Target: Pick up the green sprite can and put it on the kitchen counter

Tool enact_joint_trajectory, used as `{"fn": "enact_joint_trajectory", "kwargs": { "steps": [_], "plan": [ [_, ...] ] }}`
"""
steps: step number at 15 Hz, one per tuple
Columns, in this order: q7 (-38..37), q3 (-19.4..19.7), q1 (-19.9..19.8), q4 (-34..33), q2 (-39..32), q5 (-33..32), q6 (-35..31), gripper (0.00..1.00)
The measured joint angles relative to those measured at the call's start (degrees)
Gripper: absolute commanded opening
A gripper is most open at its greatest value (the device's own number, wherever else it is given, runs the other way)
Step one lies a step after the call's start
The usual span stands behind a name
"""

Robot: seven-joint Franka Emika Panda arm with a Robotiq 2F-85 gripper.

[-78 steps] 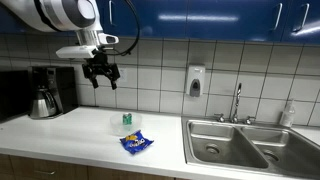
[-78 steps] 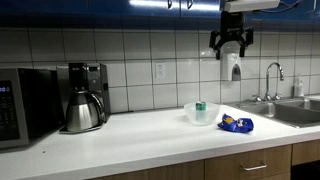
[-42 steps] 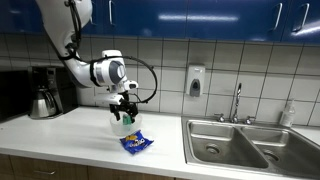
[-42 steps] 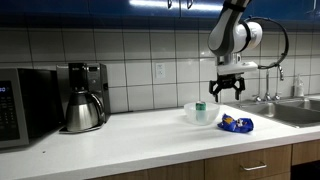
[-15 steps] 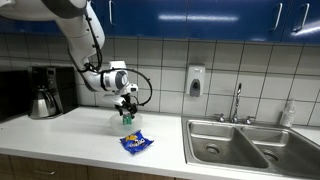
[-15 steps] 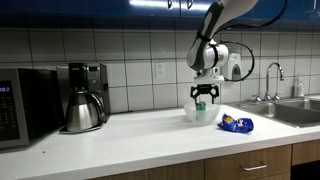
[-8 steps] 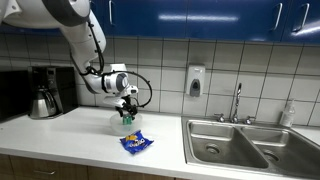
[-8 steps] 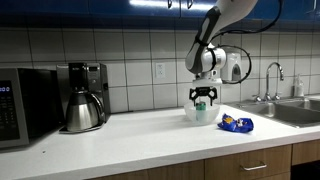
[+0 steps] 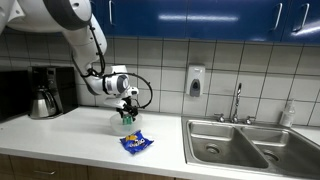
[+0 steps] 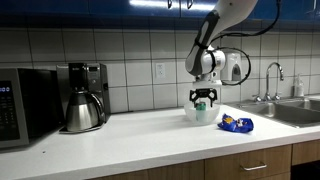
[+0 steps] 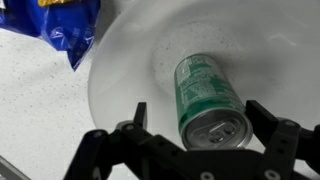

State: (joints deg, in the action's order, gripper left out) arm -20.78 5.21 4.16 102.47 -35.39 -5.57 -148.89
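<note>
The can's top is between my open fingers, so next I should lower my gripper a little and close both fingers onto the sides of the green sprite can's silvery top (image 9: 127,118) (image 11: 216,130).
The green sprite can (image 11: 205,100) stands upright inside a pale translucent bowl (image 11: 130,60) on the white kitchen counter (image 9: 60,135). In the wrist view my gripper (image 11: 198,122) is open, its two fingers on either side of the can's silvery top, with a gap on the left only. In both exterior views the gripper (image 9: 127,108) (image 10: 203,99) reaches down into the bowl (image 10: 201,114) and leaves the can (image 9: 127,119) in view.
A flat blue snack packet (image 9: 136,143) (image 10: 236,124) (image 11: 65,28) lies beside the bowl. A coffee maker (image 9: 44,92) (image 10: 84,96) and microwave (image 10: 22,105) stand along the counter. A steel double sink (image 9: 245,145) with a tap (image 9: 238,100), and a wall soap dispenser (image 9: 195,81).
Over five seconds the arm came down from above to the bowl. In the last second the gripper has sunk slightly around the can and stays open.
</note>
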Motion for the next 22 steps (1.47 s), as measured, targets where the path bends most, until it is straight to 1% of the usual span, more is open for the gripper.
{"fn": "enact_joint_trajectory", "kwargs": {
  "steps": [5, 6, 7, 10, 11, 12, 18, 22],
  "plan": [
    [0.0, 0.0, 0.0, -0.6, -1.2, 0.1, 0.0, 1.00],
    [0.0, 0.0, 0.0, -0.7, -1.4, 0.1, 0.0, 0.75],
    [0.0, 0.0, 0.1, -0.7, -1.6, 0.1, 0.0, 0.74],
    [0.0, 0.0, 0.2, -1.0, -2.0, 0.4, 0.0, 0.49],
    [0.0, 0.0, 0.2, -1.2, -2.1, 0.5, 0.0, 0.42],
    [0.0, 0.0, 0.3, -1.4, -2.3, 0.6, 0.0, 0.38],
    [0.2, 0.0, 0.5, -1.5, -2.1, 0.7, -0.2, 0.38],
    [2.0, -0.7, 0.5, -1.3, 0.4, 1.5, 0.1, 0.38]
  ]
}}
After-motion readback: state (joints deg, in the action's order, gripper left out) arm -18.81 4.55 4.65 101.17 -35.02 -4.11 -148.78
